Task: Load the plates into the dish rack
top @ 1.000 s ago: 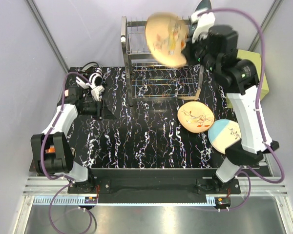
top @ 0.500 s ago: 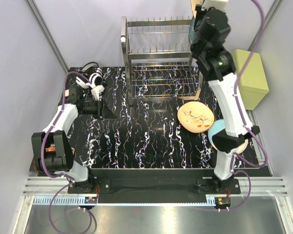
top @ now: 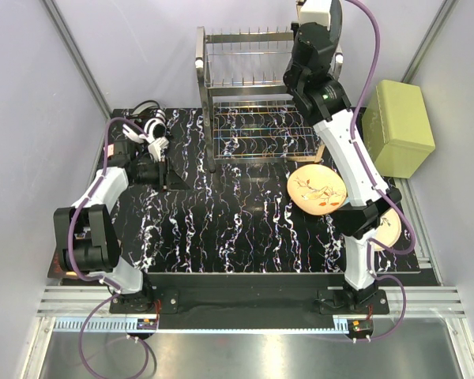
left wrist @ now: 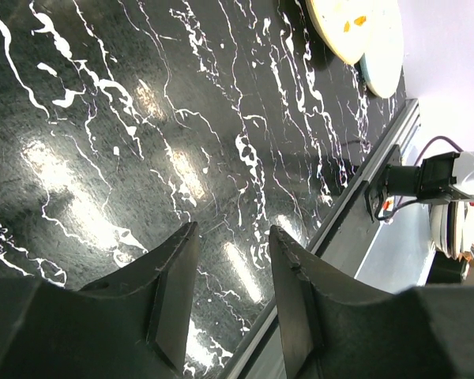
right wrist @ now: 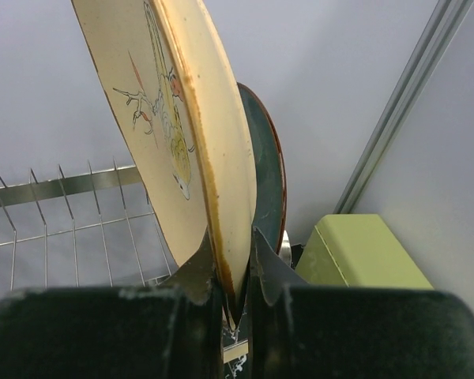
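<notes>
Next I will move my right gripper down to the rack wires beside the teal plate and release the rim, since the plate is already edge-on to their gap.
My right gripper (right wrist: 233, 246) is shut on the lower rim of an orange-peach plate (right wrist: 182, 134) with branch marks. It holds the plate upright and edge-on, high over the right end of the dish rack (top: 253, 87). A teal plate (right wrist: 267, 185) stands just behind it. In the top view my right arm (top: 324, 79) hides most of both, but the teal plate's edge shows beside the gripper. A second orange-peach plate (top: 316, 190) lies flat on the table. The cream plate with the pale-blue edge (top: 389, 229) lies beside it, mostly under my arm. My left gripper (left wrist: 231, 272) is open and empty, low over the table's left side (top: 154, 142).
An olive-green box (top: 399, 126) stands right of the rack and shows in the right wrist view (right wrist: 363, 253). The rack's upright prongs (right wrist: 63, 209) are below and left of the held plate. The black marbled table (top: 245, 221) ends at a metal rail (top: 245, 308) in front.
My right arm has swung the orange-peach plate from face-on above the rack to edge-on at the rack's right end, where the arm now covers it from above. The left arm has moved only slightly, mostly at its elbow.
</notes>
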{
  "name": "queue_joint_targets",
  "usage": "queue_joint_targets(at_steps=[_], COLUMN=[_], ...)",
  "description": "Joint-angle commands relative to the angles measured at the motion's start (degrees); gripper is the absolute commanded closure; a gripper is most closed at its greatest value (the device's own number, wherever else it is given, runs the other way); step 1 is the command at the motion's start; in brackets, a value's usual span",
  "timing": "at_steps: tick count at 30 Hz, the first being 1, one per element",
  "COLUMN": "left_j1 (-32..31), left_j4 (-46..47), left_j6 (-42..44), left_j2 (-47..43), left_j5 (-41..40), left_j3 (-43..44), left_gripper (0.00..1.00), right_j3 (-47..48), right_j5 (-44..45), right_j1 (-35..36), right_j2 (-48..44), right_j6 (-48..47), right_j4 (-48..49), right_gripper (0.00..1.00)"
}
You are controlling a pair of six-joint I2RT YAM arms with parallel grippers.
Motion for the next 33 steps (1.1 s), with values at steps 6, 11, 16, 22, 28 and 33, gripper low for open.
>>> queue_joint_targets(at_steps=[6,11,16,22,28,33], left_j1=[0.13,0.13,0.13,0.13,0.13,0.13], left_j4=[5.06,5.15,5.15,5.23,5.32,5.32], left_j6=[-2.96,-2.70,-2.96,-3.05,-2.87,-3.05], left_j2=[-1.72,-1.89,-1.80,-0.57,0.30,1.10], left_j5=[1.35,1.35,1.35,1.35,1.09,1.26], left_j3=[0.71,-0.35,-0.70,-0.88,-0.70,-0.79], left_gripper=[0.55,0.55,0.55,0.55,0.55,0.54], right_j3=[0.90,0.90,0.81,1.08,1.43,2.48], right_j5=[-0.35,-0.17,-0.09,-0.70,-1.14,-1.14], right_j1=[-0.70,-1.66,-3.07,-3.86,-4.30,-4.74], right_j2=[-1.90,-0.85,-0.06,0.91,2.05,3.55], right_j6=[4.08,5.22,6.80,9.00,10.67,11.28], right_j4=[6.04,4.73,3.41,0.86,-0.99,-2.04], right_gripper=[1.00,1.00,1.00,1.00,1.00,1.00])
